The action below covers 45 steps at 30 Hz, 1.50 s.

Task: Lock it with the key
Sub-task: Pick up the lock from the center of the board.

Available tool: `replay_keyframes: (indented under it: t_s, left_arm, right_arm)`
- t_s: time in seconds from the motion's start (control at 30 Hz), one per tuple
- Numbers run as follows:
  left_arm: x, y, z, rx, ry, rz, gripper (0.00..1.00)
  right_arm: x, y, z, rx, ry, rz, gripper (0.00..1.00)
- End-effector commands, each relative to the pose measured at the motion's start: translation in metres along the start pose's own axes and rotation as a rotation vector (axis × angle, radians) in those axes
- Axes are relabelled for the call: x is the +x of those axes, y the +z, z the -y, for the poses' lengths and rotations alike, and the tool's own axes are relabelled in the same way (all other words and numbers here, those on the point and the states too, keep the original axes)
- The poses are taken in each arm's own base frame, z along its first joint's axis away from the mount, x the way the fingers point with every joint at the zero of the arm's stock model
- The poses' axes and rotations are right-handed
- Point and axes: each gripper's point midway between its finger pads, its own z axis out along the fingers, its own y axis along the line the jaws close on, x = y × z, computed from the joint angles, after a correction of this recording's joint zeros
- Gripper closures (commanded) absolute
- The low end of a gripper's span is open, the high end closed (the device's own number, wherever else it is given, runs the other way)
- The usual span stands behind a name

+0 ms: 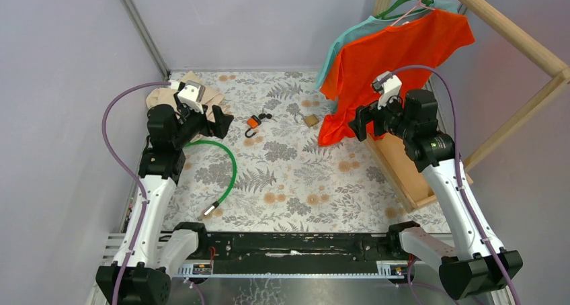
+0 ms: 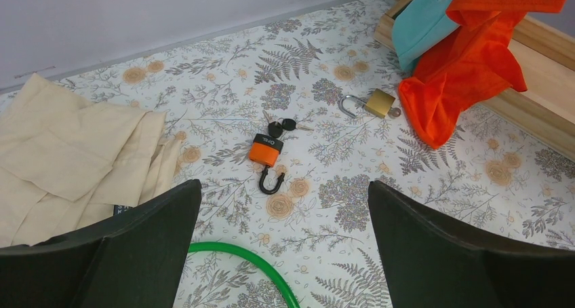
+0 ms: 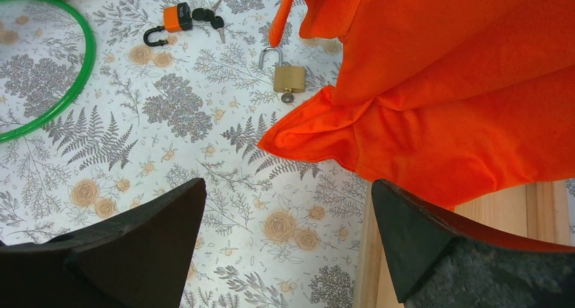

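The robot's right gripper needs to go down and to the left in the top view next, onto the brass padlock's body (image 1: pixel 311 120) (image 3: pixel 289 79), which lies low beside the shirt's hem.
An orange padlock (image 1: pixel 253 123) with a black shackle lies on the floral table, and black-headed keys (image 1: pixel 265 116) rest at its body end. In the left wrist view the padlock (image 2: pixel 266 150) and keys (image 2: pixel 281 125) lie ahead of my open left gripper (image 2: pixel 283 189), which hovers short of them and holds nothing. A brass padlock (image 2: pixel 378 103) with its silver shackle swung open lies further right, by the orange shirt's hem. My right gripper (image 3: pixel 288 186) is open and empty above the table near the shirt, and the brass padlock (image 3: pixel 289 77) lies beyond it.
A green cable (image 1: pixel 232 164) curves across the left half of the table. Beige cloth (image 1: pixel 208 97) is bunched at the back left. An orange shirt (image 1: pixel 396 56) and a teal one hang from a wooden rack whose base (image 1: pixel 396 170) runs along the right side.
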Motion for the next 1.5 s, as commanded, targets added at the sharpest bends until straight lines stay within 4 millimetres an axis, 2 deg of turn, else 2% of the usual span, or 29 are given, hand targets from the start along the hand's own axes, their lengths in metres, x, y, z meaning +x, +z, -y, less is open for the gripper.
replay_keyframes:
  t_s: [0.0, 0.33, 0.57, 0.67, 0.77, 0.9, 1.07, 1.17, 1.3, 1.47]
  left_arm:
    - [-0.015, -0.001, -0.001, 0.001, 0.022, 0.063, 0.00]
    - [-0.013, 0.002, -0.005, -0.020, 0.017, 0.059, 0.00]
    - [0.001, 0.007, -0.013, -0.042, 0.028, 0.029, 0.00]
    - [0.010, 0.010, -0.013, -0.036, 0.022, 0.018, 0.00]
    - [0.020, 0.013, -0.011, -0.015, 0.034, 0.011, 0.00]
    - [0.031, 0.017, -0.010, 0.005, 0.043, -0.006, 0.00]
    - [0.037, 0.020, -0.012, 0.005, 0.048, -0.022, 0.00]
    - [0.041, 0.020, -0.012, 0.008, 0.045, -0.030, 0.00]
    - [0.043, 0.019, -0.010, 0.018, 0.045, -0.031, 0.00]
    - [0.041, 0.018, -0.008, 0.021, 0.045, -0.026, 0.00]
  right_arm:
    - [-0.014, -0.003, -0.004, -0.014, -0.036, 0.052, 0.01]
    - [-0.011, 0.003, 0.001, -0.001, -0.080, 0.024, 0.01]
    - [-0.007, 0.025, -0.011, -0.023, -0.130, -0.023, 0.01]
    - [0.005, 0.046, -0.021, -0.035, -0.181, -0.065, 0.01]
    - [0.020, 0.069, -0.040, -0.086, -0.233, -0.102, 0.01]
    - [0.040, 0.101, -0.057, -0.135, -0.244, -0.111, 0.01]
    - [0.070, 0.153, -0.070, -0.144, -0.269, -0.201, 0.01]
    - [0.075, 0.185, -0.061, -0.066, -0.208, -0.227, 0.01]
    - [0.096, 0.228, -0.048, 0.012, -0.184, -0.300, 0.00]
    - [0.116, 0.263, -0.029, 0.082, -0.213, -0.370, 0.00]
